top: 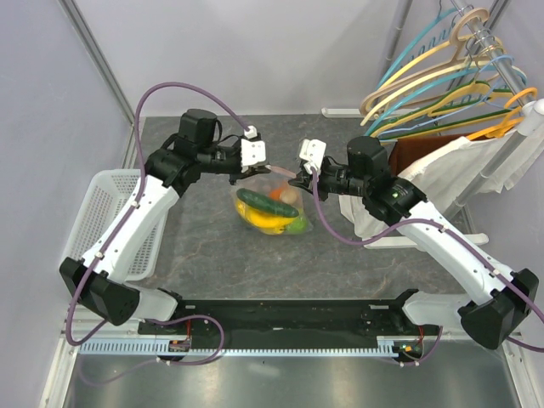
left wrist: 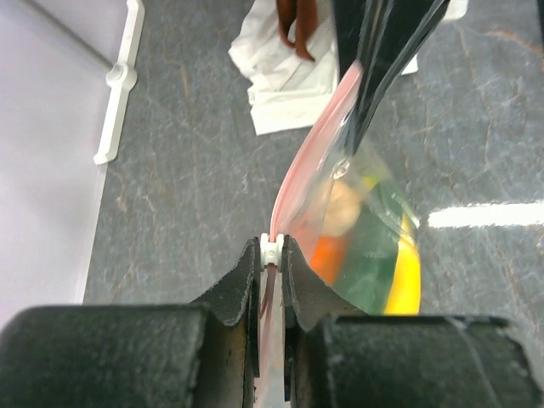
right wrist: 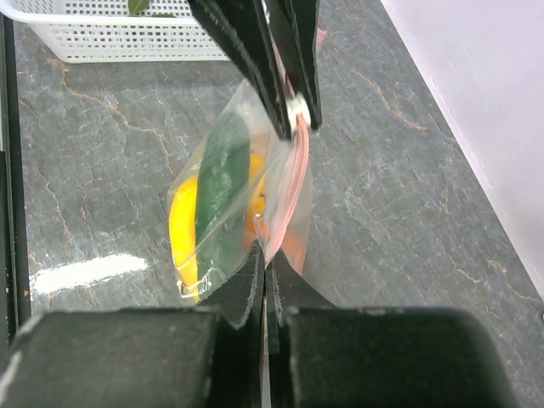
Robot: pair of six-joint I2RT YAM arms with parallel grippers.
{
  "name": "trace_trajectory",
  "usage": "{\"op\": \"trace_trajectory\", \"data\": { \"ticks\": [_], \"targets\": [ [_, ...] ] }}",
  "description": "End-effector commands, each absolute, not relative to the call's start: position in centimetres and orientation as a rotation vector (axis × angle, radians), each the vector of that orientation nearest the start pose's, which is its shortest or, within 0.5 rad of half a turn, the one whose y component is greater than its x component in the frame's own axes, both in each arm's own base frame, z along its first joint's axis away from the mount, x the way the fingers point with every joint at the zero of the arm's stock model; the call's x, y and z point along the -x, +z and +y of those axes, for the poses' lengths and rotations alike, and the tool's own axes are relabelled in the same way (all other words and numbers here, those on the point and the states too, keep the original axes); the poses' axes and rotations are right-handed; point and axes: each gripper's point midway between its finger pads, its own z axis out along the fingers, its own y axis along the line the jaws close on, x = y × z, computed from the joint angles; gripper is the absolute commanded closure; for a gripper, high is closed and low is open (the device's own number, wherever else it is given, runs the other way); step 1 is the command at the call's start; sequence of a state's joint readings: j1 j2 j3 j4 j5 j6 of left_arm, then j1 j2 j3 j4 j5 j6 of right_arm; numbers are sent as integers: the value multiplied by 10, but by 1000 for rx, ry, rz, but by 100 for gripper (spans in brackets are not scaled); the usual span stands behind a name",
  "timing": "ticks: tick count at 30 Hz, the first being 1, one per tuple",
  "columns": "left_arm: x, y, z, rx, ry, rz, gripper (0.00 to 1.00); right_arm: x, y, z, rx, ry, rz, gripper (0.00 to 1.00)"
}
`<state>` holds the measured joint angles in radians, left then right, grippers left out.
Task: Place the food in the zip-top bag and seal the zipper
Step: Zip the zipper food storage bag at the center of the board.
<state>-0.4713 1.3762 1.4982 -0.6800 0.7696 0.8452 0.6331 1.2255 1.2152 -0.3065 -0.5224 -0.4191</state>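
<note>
My left gripper should draw the slider (right wrist: 297, 106) to the left in the top view to the zipper's loose end and release it, as pinkish zipper still extends beyond.
The clear zip-top bag (top: 272, 212) hangs between both grippers over the middle of the table, its bottom on or near the tabletop. Inside it is the food: a green piece (top: 259, 202), a yellow piece (top: 265, 223) and an orange piece (left wrist: 327, 255). My left gripper (left wrist: 271, 248) is shut on the pinkish zipper (left wrist: 306, 161) at its white slider (right wrist: 297, 106). My right gripper (right wrist: 269, 255) is shut on the zipper's other end (right wrist: 293, 183). In the top view the left gripper (top: 265, 172) and right gripper (top: 295, 176) face each other closely.
A white mesh basket (top: 110, 221) stands at the left edge and shows in the right wrist view (right wrist: 127, 38). Coloured hangers (top: 450, 85) and white cloth (top: 442, 170) fill the back right. A white rail (left wrist: 119, 81) lies by the wall.
</note>
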Motion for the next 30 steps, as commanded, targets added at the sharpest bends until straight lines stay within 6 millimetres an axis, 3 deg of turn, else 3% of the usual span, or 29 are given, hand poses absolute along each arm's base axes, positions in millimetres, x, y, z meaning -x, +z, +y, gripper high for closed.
{"op": "trace_trajectory", "data": {
  "ticks": [1,11,30],
  "targets": [
    [-315,323,-219,-1535,-393,1319,93,-255,340,284,1242,637,1314,100],
    [-339,313,-163,-1499,-269,1409,93,-256,343,280,1235,622,1312,100],
    [-357,302,-96,-1503,-92,1503,87,-259,342,271,1238,597,1328,100]
  ]
}}
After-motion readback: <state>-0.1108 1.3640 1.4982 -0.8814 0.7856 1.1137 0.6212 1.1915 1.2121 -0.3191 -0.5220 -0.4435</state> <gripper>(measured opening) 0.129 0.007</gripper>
